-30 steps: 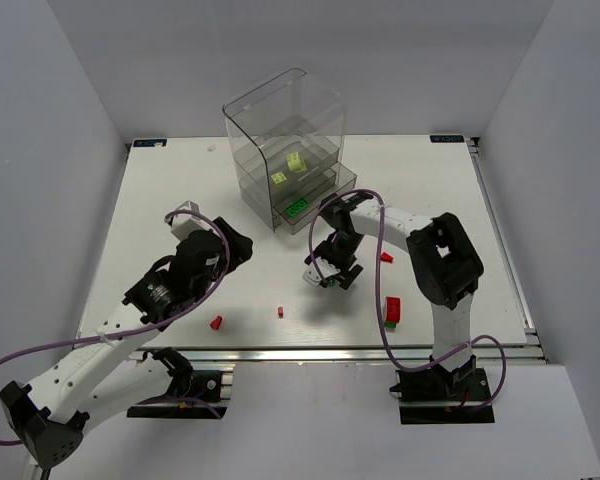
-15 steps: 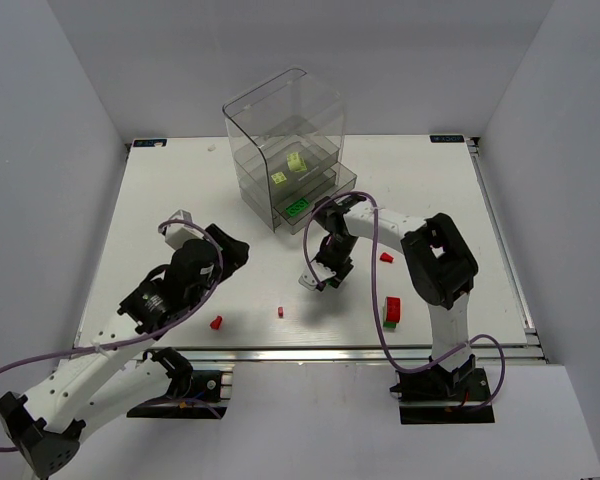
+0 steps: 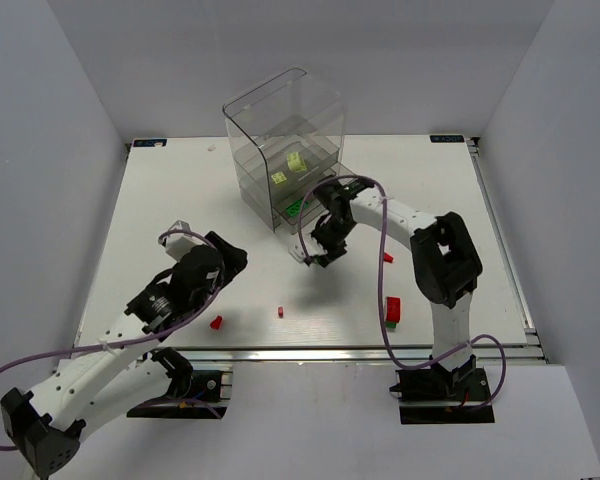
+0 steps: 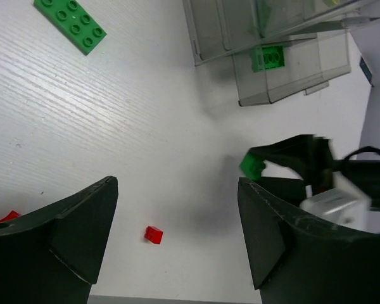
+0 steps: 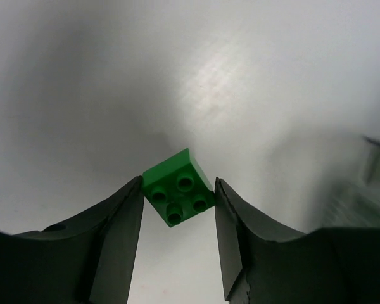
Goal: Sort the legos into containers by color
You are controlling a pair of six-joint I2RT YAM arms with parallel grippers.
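Observation:
The right gripper moves outward over the pulled-out lower drawer (image 3: 313,204), which lies outward of it, and releases the brick there next, because a green brick sits inside.
My right gripper (image 3: 313,253) is shut on a dark green 2x2 brick (image 5: 177,187) and holds it above the table, just in front of the clear stacked containers (image 3: 285,140). The left wrist view also shows that brick (image 4: 252,166) in the right fingers. The pulled-out lower drawer holds a green brick (image 3: 296,207) (image 4: 269,57). An upper drawer holds two yellow-green bricks (image 3: 288,170). My left gripper (image 4: 177,228) (image 3: 230,260) is open and empty above a tiny red brick (image 4: 154,234) (image 3: 280,312).
A red brick (image 3: 216,322) lies near the front edge, left of centre. Another small red brick (image 3: 387,257) lies by the right arm. A red and green stack (image 3: 392,310) sits front right. A green 2x4 brick (image 4: 69,24) lies flat left of the drawers.
My right gripper has lifted and moved back and left toward the drawers with the green brick in it. My left gripper has drawn back slightly toward the front.

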